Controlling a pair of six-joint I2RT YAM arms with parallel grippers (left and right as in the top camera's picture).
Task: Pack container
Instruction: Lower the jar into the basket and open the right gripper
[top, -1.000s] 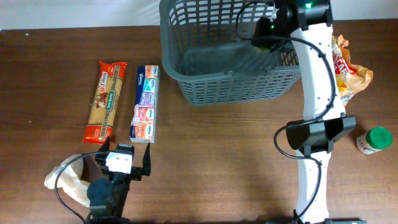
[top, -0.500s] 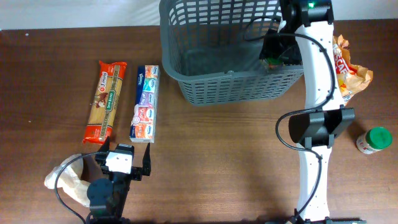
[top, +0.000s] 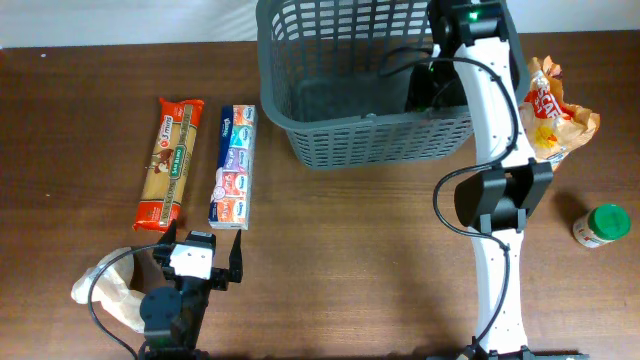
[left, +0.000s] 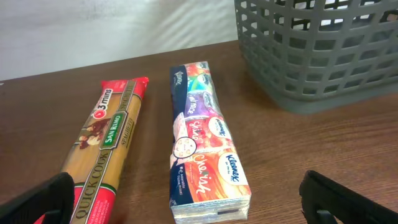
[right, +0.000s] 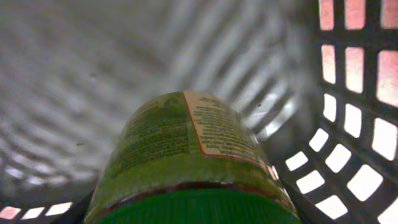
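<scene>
My right gripper will next lower the green-lidded jar slightly more beside the container's slotted side, then open, as the jar hangs inside the container above its bottom.
The container (top: 370, 140), a dark grey lattice basket, stands at the back centre of the table. My right gripper (top: 428, 88) reaches down inside it, near its right wall, shut on a green-lidded jar (right: 180, 149) with a green label. In the right wrist view the jar fills the lower middle of the frame, with the container's slotted wall (right: 354, 124) close on its right. My left gripper (top: 205, 262) rests open at the front left, nothing between its fingers. Just beyond it lie a tissue pack (left: 202, 149) and a spaghetti pack (left: 106, 162).
The spaghetti pack (top: 170, 163) and the tissue pack (top: 233, 167) lie side by side left of the container. A snack bag (top: 555, 115) and a second green-lidded jar (top: 600, 225) sit at the right. A crumpled beige bag (top: 105, 290) lies by the left arm's base.
My right arm has swung a little to the left and carried the jar lower inside the container. The left arm has not moved.
</scene>
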